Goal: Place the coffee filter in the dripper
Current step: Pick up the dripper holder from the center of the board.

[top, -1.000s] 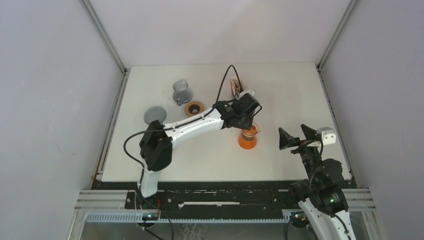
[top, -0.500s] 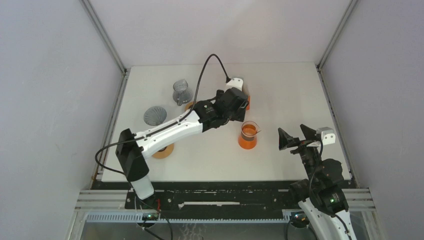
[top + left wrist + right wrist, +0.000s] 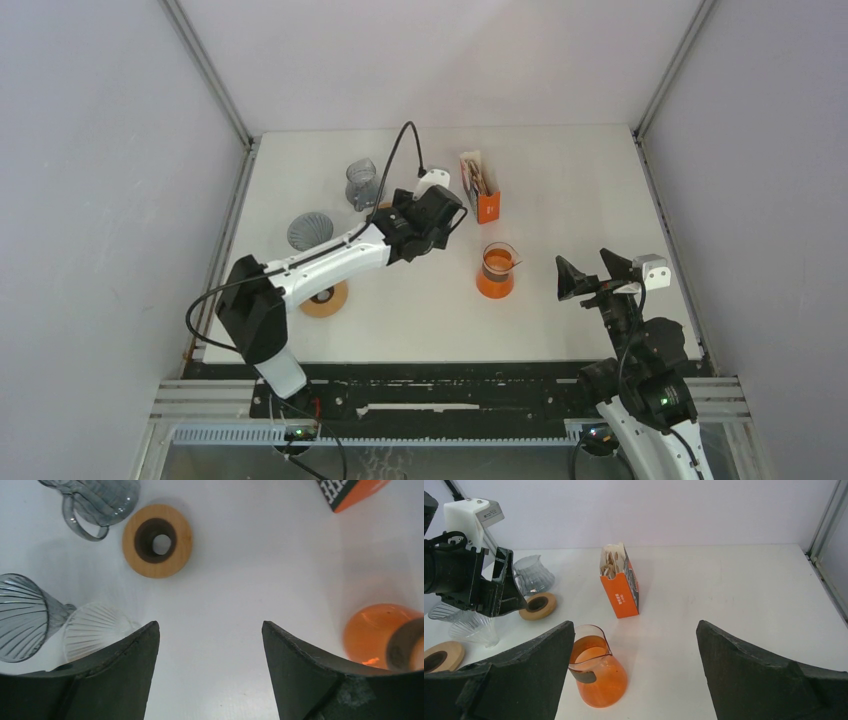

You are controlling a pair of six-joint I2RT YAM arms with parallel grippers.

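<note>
The left gripper moves down onto the rim clear of the grey carafe next, since the wooden ring is below it, left in the wrist view.
The paper coffee filters [image 3: 611, 562] stand upright in an orange box [image 3: 483, 192] at the back middle of the table. A clear ribbed dripper [image 3: 95, 635] lies beside a grey dripper [image 3: 22, 617] at the left; the grey one [image 3: 309, 230] also shows in the top view. My left gripper [image 3: 432, 222] is open and empty, pointing down at bare table between the drippers and the orange carafe [image 3: 496, 271], its fingertips wide apart [image 3: 210, 625]. My right gripper [image 3: 590, 272] is open and empty, right of the carafe [image 3: 634, 625].
A grey glass carafe [image 3: 362, 183] stands at the back left. One wooden ring [image 3: 157, 540] lies by it, another [image 3: 325, 299] nearer the front left. The left arm stretches across the table's left half. Walls close in both sides.
My left gripper has swung left and back, from over the orange carafe, past the filter box, to above the table near the wooden ring. The right arm has not moved.
</note>
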